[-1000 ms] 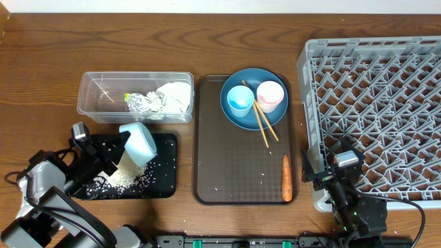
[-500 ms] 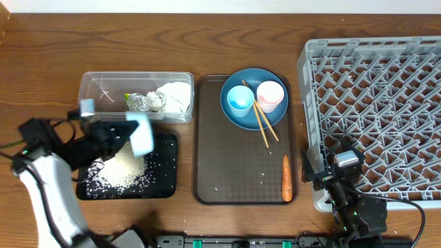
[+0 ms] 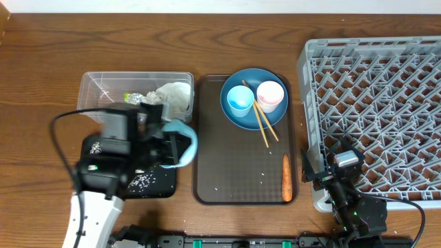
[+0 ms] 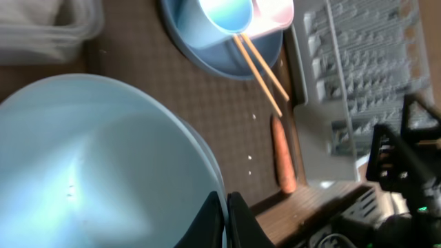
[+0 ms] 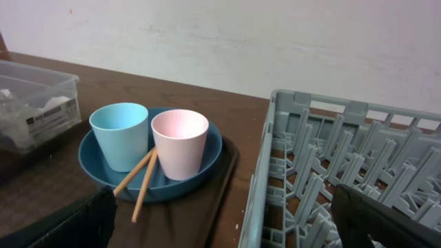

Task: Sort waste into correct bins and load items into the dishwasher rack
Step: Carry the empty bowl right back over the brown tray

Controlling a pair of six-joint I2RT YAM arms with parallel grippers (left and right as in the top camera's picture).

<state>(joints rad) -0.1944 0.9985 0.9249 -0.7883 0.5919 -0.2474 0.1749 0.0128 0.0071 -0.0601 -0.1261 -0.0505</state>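
My left gripper needs to go down toward the right in the overhead view and release the bowl (image 3: 183,142) on the brown serving tray's bare middle (image 3: 229,157), which the dish and the carrot leave free.
My left gripper (image 3: 171,148) is shut on the rim of the white-and-pale-blue bowl (image 3: 183,142), held on its side between the black tray (image 3: 148,184) and the brown serving tray. In the left wrist view the bowl (image 4: 103,158) fills the left side and the jaws (image 4: 226,220) pinch its rim. Rice grains (image 3: 141,180) lie on the black tray. The clear tub (image 3: 96,86) holds the foil wrapper (image 3: 146,100) and tissue (image 3: 176,94). The dark-blue dish (image 3: 253,118) carries the light-blue cup (image 3: 240,100), pink cup (image 3: 270,95) and chopsticks (image 3: 266,129). The carrot (image 3: 286,178) lies on the brown tray. My right gripper (image 5: 227,231) is open and empty beside the rack (image 3: 379,103).
The brown serving tray (image 3: 234,172) sits between the bins and the rack, with a few stray grains on it. The rack's near wall (image 5: 258,186) stands close to my right gripper. My left arm hides most of the black tray.
My left arm has swung right and up with the bowl, from tipping rice onto the black tray to the brown tray's left edge. The right arm has not moved.
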